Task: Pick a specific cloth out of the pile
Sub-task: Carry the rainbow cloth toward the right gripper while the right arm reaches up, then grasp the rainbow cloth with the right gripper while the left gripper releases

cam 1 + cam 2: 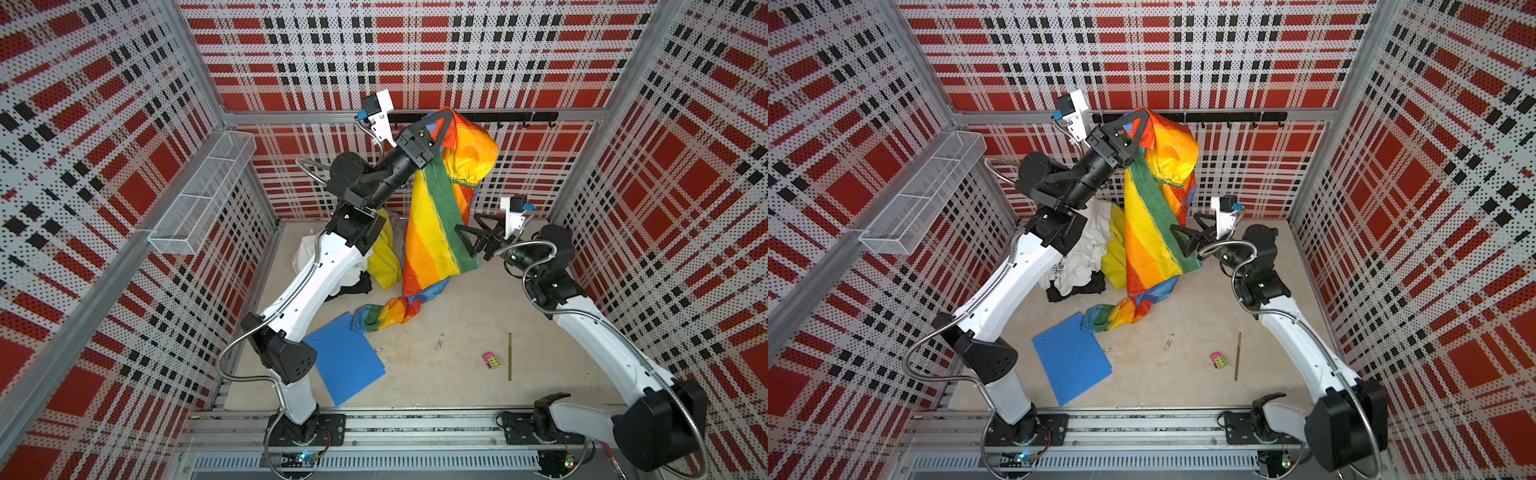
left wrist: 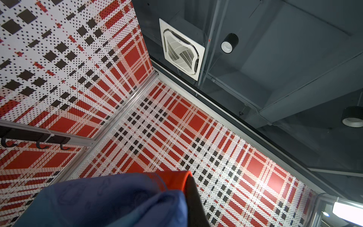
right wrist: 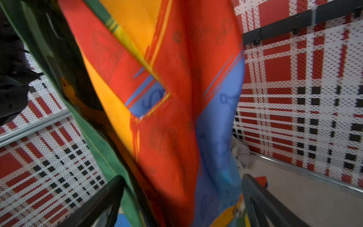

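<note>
I should move my left gripper slightly down toward the floor and let go of the cloth's top once my right gripper has closed on the cloth, because the cloth (image 1: pixel 400 309) is already between my right gripper's open fingers.
The cloth (image 1: pixel 432 232) (image 1: pixel 1150 241), a shiny rainbow-striped sheet, hangs from my left gripper (image 1: pixel 444 120) (image 1: pixel 1140 120), which is shut on its top high up by the back wall. Its lower end trails on the floor. In the left wrist view, blue and orange folds of the cloth (image 2: pixel 117 200) bunch against one dark finger (image 2: pixel 193 206). My right gripper (image 1: pixel 467 226) (image 1: pixel 1183 224) is open at the hanging sheet's right edge. In the right wrist view the cloth (image 3: pixel 167 118) hangs between the spread fingers (image 3: pixel 110 196). The pile (image 1: pixel 384 262) (image 1: pixel 1088 253) of yellow, white and black garments lies behind the left arm.
A blue folder (image 1: pixel 345 365) (image 1: pixel 1071 361) lies on the floor near the left arm's base. A small pink object (image 1: pixel 491 360) and a thin stick (image 1: pixel 510 356) lie front right. A wire basket (image 1: pixel 199 195) hangs on the left wall. A black hook rail (image 1: pixel 511 118) runs along the back wall.
</note>
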Robot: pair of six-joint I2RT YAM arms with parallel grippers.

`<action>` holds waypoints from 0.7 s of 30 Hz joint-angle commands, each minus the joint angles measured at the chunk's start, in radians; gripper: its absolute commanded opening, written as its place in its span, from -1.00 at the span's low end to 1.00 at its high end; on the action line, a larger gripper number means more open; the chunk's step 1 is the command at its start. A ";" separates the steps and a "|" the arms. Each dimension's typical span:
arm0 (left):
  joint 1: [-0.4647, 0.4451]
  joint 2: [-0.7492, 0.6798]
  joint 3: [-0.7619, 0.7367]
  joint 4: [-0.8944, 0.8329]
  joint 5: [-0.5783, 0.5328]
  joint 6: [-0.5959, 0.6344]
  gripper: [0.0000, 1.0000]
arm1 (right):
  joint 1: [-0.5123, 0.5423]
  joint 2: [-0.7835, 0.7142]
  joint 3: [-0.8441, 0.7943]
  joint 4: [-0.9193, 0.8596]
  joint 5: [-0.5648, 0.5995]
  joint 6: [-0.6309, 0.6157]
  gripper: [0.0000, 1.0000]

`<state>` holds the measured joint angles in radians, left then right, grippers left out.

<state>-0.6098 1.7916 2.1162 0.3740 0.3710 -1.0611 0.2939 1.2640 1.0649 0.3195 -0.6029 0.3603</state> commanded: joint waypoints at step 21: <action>0.152 -0.136 -0.226 0.054 0.094 -0.016 -0.64 | -0.019 0.002 0.085 -0.022 0.233 0.010 -1.00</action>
<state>-0.4923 1.7420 1.9518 0.3813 0.4423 -1.0931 0.3031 1.3186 1.1000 0.3134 -0.4995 0.3870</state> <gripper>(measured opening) 0.150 0.058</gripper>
